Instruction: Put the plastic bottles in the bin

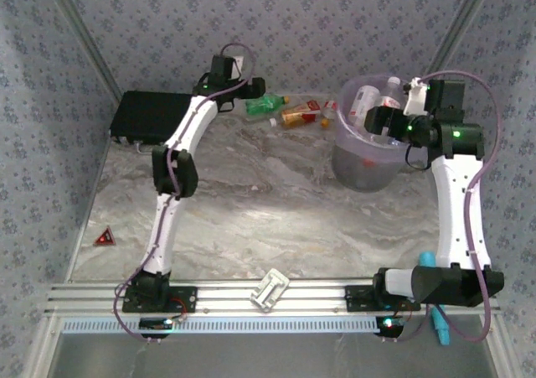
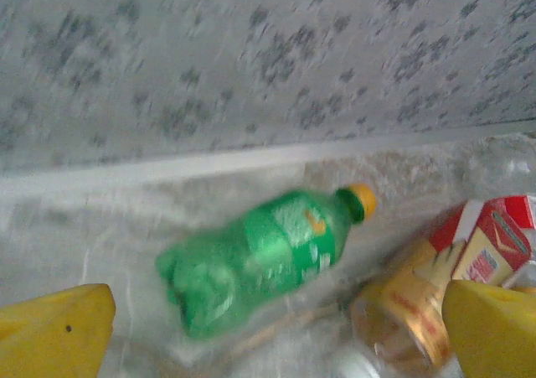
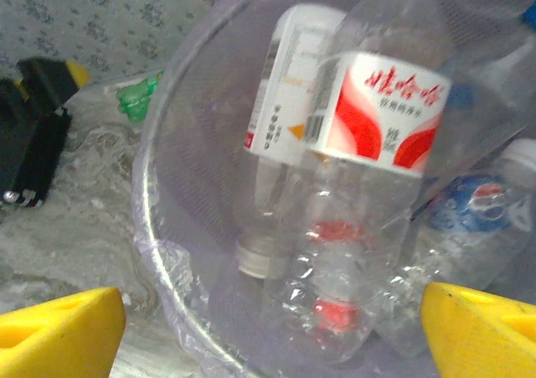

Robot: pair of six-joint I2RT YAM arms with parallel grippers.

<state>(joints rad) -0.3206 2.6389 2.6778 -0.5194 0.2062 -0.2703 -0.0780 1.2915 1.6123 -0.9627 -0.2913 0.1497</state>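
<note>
I should lower my left gripper's open fingers toward the bin (image 1: 368,152) around the green bottle's base end (image 1: 253,106) and close, as that end is nearest, below the gripper and that way.
A green bottle (image 2: 260,261) with a yellow cap lies on the marble table by the back wall. My left gripper (image 2: 276,344) hangs open just short of it, a yellow finger (image 2: 54,328) on each side, touching nothing. An amber bottle (image 2: 410,311) with a red label lies to its right. From above, the green bottle (image 1: 266,104) and amber bottle (image 1: 300,116) lie beside the left gripper (image 1: 254,87). My right gripper (image 1: 377,120) is open over the pale-purple bin (image 1: 368,152). The bin (image 3: 155,227) holds several clear bottles, among them a red-and-white-labelled bottle (image 3: 377,143).
A flat black case (image 1: 151,114) sits at the back left corner. A small clear bottle with an orange cap lies near the amber bottle. A red triangle marker (image 1: 104,237) is at the left table edge, and a white part (image 1: 270,291) rests on the front rail.
</note>
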